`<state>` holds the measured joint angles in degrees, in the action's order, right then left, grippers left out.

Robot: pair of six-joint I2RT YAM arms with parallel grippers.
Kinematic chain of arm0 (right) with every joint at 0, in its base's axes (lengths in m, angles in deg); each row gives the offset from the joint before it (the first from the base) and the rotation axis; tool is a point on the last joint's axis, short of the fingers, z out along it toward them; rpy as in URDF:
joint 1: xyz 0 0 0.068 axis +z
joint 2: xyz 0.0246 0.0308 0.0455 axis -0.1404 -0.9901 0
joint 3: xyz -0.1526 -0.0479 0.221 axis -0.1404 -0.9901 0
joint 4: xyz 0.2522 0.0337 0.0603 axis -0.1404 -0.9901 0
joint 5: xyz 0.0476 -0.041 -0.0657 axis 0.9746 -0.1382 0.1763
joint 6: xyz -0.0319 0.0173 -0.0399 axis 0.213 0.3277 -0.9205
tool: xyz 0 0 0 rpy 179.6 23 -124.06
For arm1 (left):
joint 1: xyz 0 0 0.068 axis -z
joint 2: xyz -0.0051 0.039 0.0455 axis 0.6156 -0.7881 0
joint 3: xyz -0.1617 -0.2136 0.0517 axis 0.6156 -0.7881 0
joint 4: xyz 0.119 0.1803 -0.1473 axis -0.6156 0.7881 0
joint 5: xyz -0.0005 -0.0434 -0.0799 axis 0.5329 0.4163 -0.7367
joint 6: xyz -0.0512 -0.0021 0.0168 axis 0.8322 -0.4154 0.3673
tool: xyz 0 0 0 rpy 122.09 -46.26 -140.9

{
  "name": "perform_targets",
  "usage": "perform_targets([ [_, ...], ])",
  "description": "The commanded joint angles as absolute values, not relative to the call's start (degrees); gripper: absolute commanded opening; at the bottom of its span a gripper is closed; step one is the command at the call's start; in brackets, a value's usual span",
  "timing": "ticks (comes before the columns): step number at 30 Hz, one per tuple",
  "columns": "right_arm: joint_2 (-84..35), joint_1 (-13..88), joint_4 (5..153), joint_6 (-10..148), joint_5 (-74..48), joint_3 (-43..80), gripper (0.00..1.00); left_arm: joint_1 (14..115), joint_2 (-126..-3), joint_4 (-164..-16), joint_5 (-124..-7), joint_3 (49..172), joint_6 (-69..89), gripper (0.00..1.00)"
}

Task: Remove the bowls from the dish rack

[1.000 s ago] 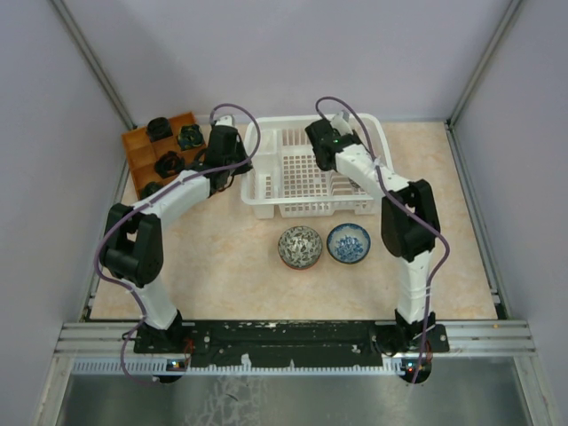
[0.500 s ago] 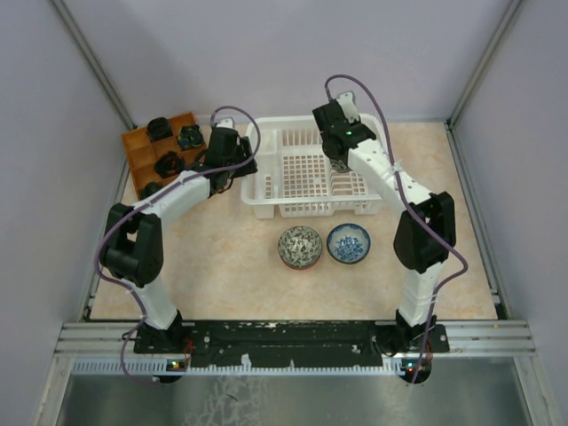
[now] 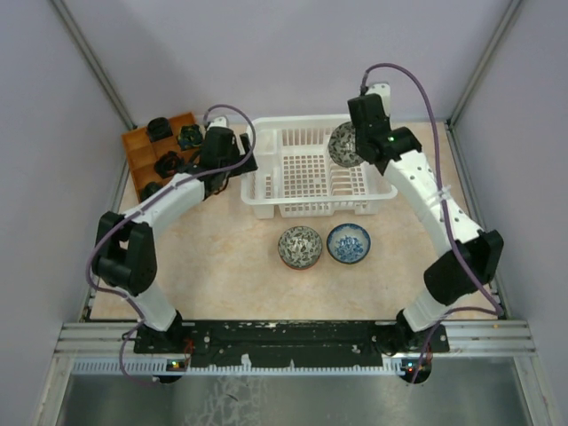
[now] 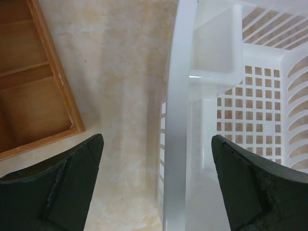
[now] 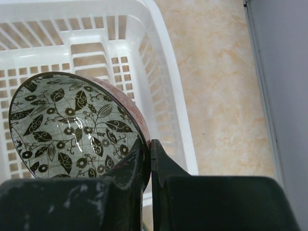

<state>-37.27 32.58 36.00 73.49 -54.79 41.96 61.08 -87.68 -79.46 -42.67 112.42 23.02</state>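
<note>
The right gripper comes back over the blue-speckled bowl and down next, releasing the leaf-patterned bowl inside, since that bowl stands open and empty on the table.
The white dish rack stands at the back middle of the table. My right gripper is shut on the rim of a bowl with a black leaf pattern, held tilted above the rack's right end. The right wrist view shows this bowl pinched at its edge by that gripper, over the rack. My left gripper is open at the rack's left side. In the left wrist view, that gripper straddles the rack's rim without touching it. Two bowls rest on the table: a grey-and-white one and a blue-speckled one.
An orange-brown compartment tray with small dark items sits at the back left, close to the left gripper; its corner shows in the left wrist view. Purple walls enclose the table on three sides.
My right arm has lifted the leaf-patterned bowl up out of the rack and swung it toward the right. My left gripper has opened at the rack's left rim.
</note>
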Motion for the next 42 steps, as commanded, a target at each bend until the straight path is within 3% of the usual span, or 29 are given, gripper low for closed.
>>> perform_targets([
  [1,-27.39,32.42,36.49,77.54,-49.91,37.74,0.00,60.82,-81.18,-80.43,-40.49,110.57,23.10,0.99],
  [10,-11.12,32.66,31.76,82.84,-41.34,23.93,0.00,60.95,-71.25,-80.14,-41.87,107.07,23.09,0.99],
  [22,-0.21,34.40,30.66,90.05,-33.87,3.88,0.00,61.27,-64.21,-80.53,-41.69,101.21,22.92,0.99],
  [29,1.39,34.70,33.78,92.57,-31.51,-4.23,0.00,61.26,-64.01,-80.95,-42.28,100.39,23.03,0.99],
  [42,-3.57,34.70,40.16,93.77,-31.07,-7.62,0.00,61.27,-63.63,-81.68,-42.08,99.20,23.20,0.99],
])
